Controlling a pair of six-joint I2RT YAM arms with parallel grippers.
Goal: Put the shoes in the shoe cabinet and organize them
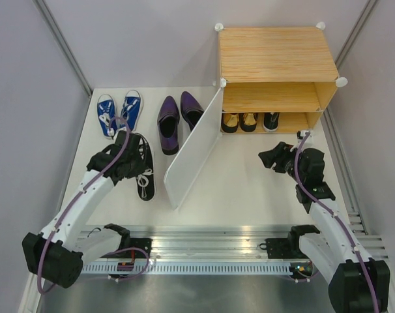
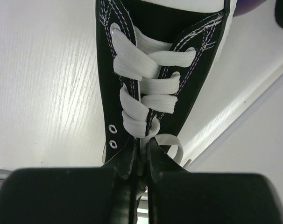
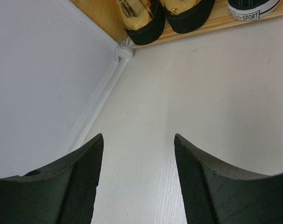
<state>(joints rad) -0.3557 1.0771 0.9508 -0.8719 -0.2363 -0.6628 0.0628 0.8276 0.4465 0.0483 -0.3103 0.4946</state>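
Next, I lift my left gripper across the door panel, then lower and release the shoe, since the bare tabletop lies to the gripper's right in the top view.
A black shoe (image 1: 144,171) with white laces lies on the white table left of the door panel; in the left wrist view this black shoe (image 2: 148,86) fills the frame. My left gripper (image 1: 129,153) (image 2: 142,156) is shut on its tongue and lace at the ankle end. The blue sneakers (image 1: 119,112) and purple dress shoes (image 1: 178,119) stand at the back left. The shoe cabinet (image 1: 276,55) holds gold shoes (image 1: 240,121) (image 3: 141,14) and another black shoe (image 1: 271,120) (image 3: 253,7) on its lower shelf. My right gripper (image 1: 268,158) (image 3: 138,140) hangs open and empty in front of the cabinet.
The cabinet's white door panel (image 1: 194,147) swings out across the table between the two arms. A white corner connector (image 3: 125,51) marks the cabinet's lower left corner. Grey walls close in on both sides, and a metal rail (image 1: 210,251) runs along the near edge.
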